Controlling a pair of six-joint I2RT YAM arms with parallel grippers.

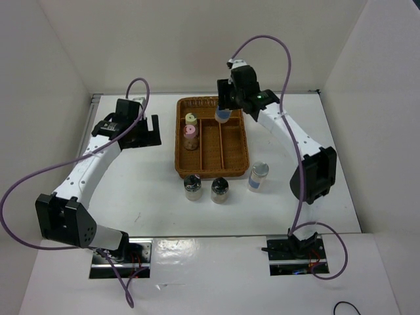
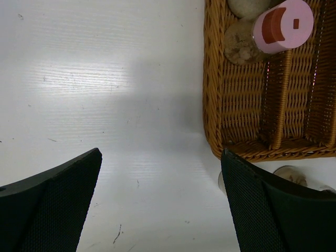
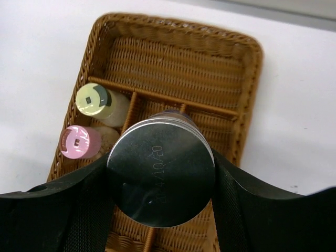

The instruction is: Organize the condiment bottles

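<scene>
I will next move my right gripper down and to the left in the top view to the middle compartment's empty back end (image 1: pixel 210 136) (image 3: pixel 148 109), lower the jar there and release it.
My right gripper (image 1: pixel 224 111) is shut on a tall grey-capped jar (image 3: pixel 160 170) with a blue label and holds it above the back of the wicker tray (image 1: pixel 244 157). The yellow-capped jar (image 1: pixel 191 119) and pink-capped jar (image 1: pixel 190 132) stand in the tray's left compartment; both show in the right wrist view, yellow (image 3: pixel 93 100) and pink (image 3: pixel 79 142). Two black-capped jars (image 1: pixel 192 186) (image 1: pixel 220 189) and the other grey-capped jar (image 1: pixel 258 176) stand on the table in front of the tray. My left gripper (image 1: pixel 152 130) is open and empty, left of the tray.
White walls enclose the table on three sides. The tray's middle and right compartments (image 1: pixel 234 141) hold nothing. In the left wrist view the tray's corner (image 2: pixel 220 147) lies just right of the open fingers (image 2: pixel 262 205).
</scene>
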